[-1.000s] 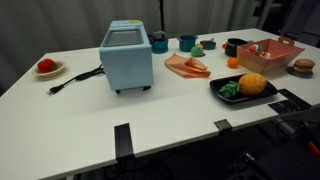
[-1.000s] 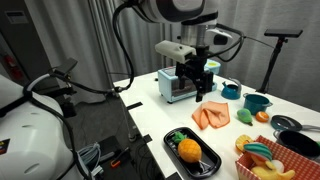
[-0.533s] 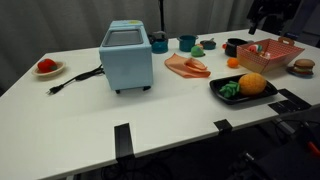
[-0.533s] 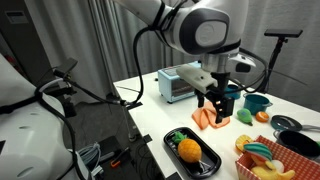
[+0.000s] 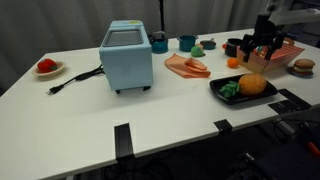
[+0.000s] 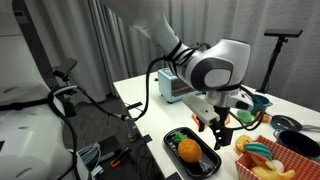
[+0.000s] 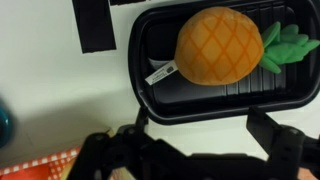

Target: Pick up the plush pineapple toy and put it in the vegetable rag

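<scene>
The gripper moves back over the tray rim (image 7: 140,75) and down onto the toy's orange-yellow body (image 7: 218,46) next, since its open fingers still frame bare table.
The plush pineapple toy (image 5: 252,84), orange-yellow with a green tuft, lies in a flat black tray (image 5: 226,97) at the table's front edge. It also shows in an exterior view (image 6: 187,150) and in the wrist view (image 7: 222,45). My gripper (image 5: 260,57) hangs above the tray, just beside the toy, open and empty. It also shows in an exterior view (image 6: 222,134), and its fingers (image 7: 200,130) frame bare table next to the tray rim (image 7: 140,75). The red-pink slatted basket (image 5: 279,55) stands right behind the tray and holds several toys; it also shows in an exterior view (image 6: 280,158).
A blue boxy appliance (image 5: 127,55) with a black cable (image 5: 70,80) stands mid-table. An orange cloth (image 5: 187,66), teal cups (image 5: 187,43), a small orange ball (image 5: 233,62), a burger toy (image 5: 303,66) and a plate with a red item (image 5: 46,67) lie around.
The arm has swung over to the black tray and come down lower. The gripper stays open. The toy has not moved.
</scene>
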`<state>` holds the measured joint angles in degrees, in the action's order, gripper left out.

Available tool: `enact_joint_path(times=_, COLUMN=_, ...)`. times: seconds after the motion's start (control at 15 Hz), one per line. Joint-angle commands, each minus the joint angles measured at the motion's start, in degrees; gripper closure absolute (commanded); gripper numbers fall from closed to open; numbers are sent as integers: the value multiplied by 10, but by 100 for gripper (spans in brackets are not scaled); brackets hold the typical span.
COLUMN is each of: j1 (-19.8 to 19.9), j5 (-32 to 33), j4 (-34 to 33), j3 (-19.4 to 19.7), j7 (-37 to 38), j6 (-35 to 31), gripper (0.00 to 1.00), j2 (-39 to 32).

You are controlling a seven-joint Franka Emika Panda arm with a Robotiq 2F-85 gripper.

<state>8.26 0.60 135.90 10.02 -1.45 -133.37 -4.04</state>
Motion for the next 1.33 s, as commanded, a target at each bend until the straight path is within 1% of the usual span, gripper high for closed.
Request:
enact_joint_path(times=0.0, j1=4, j5=-1, j4=-11, j3=-5, j7=-15, j6=-24, gripper=0, j2=-55)
enact_joint_path(times=0.4, j1=2, j5=-21, j4=-15, j3=-30, j7=-40, j6=-43, gripper=0, j2=-100)
enact_joint_path(times=0.67, j1=0, j5=-34, j4=-1, j3=-48, j7=-47, j6=-42, gripper=0, j2=-107)
enact_joint_path(times=0.93, j1=-5, j5=-32, j4=15, j3=-56, j7=-37, j6=-42, gripper=0, j2=-107)
enact_joint_path(times=1.0, j1=-6, j5=-32, j4=18, j3=-56, j7=-35, j6=-42, gripper=3, j2=-106)
enact_joint_path(times=1.07, j1=-7, j5=-28, j4=23, j3=-56, j7=-31, j6=-43, gripper=26, j2=-105)
enact_joint_path(times=1.2, j1=-9, j5=-24, j4=28, j3=-55, j7=-27, j6=-45, gripper=30, j2=-103)
enact_joint_path(times=1.27, j1=-9, j5=-23, j4=30, j3=-54, j7=-26, j6=-45, gripper=40, j2=-103)
